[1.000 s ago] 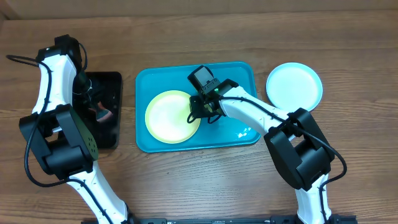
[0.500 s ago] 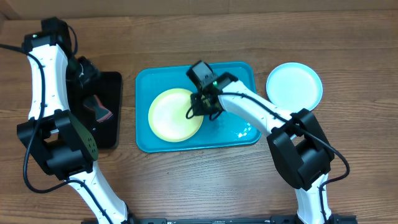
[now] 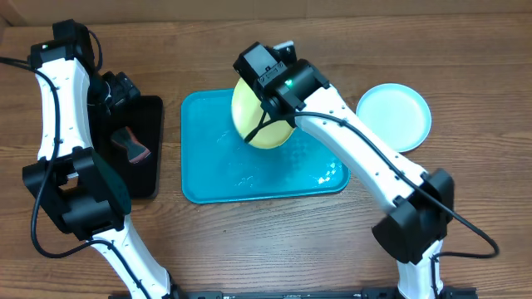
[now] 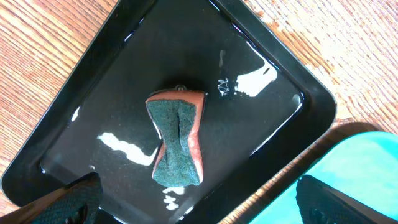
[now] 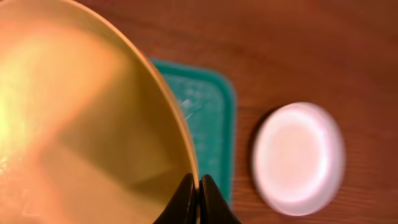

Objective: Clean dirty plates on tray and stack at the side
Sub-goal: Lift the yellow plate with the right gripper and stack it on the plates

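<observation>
The pale blue plate (image 3: pixel 393 116) (image 5: pixel 298 158) lies beside the tray, so my right gripper should next go to the right in the overhead view and down, and release its plate onto it.
My right gripper (image 5: pixel 199 188) is shut on the rim of a yellow-green plate (image 5: pixel 81 118), held tilted on edge. Overhead, that plate (image 3: pixel 249 116) hangs over the back of the turquoise tray (image 3: pixel 249 178), which holds no other plate, and the right gripper (image 3: pixel 274 101) is at its upper side. A pale blue plate (image 3: pixel 393 116) lies on the table to the right of the tray, also seen in the right wrist view as a pale plate (image 5: pixel 298 158). My left gripper (image 4: pixel 205 208) is open above the black tray, its fingers (image 4: pixel 74 199) wide apart and empty.
A small black tray (image 4: pixel 99 87) stands left of the turquoise tray and holds a sponge (image 4: pixel 177 140) with a dark green scrub face and reddish body. Overhead, the sponge (image 3: pixel 130 144) lies mid-tray, below the left gripper (image 3: pixel 123 88). Wet streaks glisten on the turquoise tray.
The right gripper lifted the yellow-green plate off the tray and tipped it on edge toward the back. The left gripper opened, left the sponge in the black tray and drew back.
</observation>
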`<state>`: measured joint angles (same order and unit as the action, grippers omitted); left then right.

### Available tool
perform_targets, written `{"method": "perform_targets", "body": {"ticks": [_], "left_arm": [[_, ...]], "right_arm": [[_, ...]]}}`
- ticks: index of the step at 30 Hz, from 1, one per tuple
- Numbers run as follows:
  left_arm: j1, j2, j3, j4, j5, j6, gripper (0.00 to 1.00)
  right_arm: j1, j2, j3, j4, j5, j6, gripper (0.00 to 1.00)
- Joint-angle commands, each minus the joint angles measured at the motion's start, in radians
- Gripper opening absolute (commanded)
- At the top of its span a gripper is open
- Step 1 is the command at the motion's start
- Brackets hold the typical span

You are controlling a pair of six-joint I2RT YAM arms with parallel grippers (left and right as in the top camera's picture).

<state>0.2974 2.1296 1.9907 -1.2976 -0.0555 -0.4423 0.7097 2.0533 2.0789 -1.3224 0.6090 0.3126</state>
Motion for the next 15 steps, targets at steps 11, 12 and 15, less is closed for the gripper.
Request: {"method": "perform_targets", "body": {"ticks": [11,12,15], "left_arm": [[0.009,-0.023,0.014,0.001,0.007,-0.003,1.00],[0.009,-0.023,0.014,0.001,0.007,-0.003,1.00],[0.009,-0.023,0.014,0.001,0.007,-0.003,1.00]], "right_arm": [[0.090,-0.042,0.053,-0.056,0.721,-0.240,0.04],[0.099,-0.042,0.053,-0.054,0.746,-0.240,0.04],[0.121,-0.042,0.053,-0.053,0.763,-0.244,0.04]]}}
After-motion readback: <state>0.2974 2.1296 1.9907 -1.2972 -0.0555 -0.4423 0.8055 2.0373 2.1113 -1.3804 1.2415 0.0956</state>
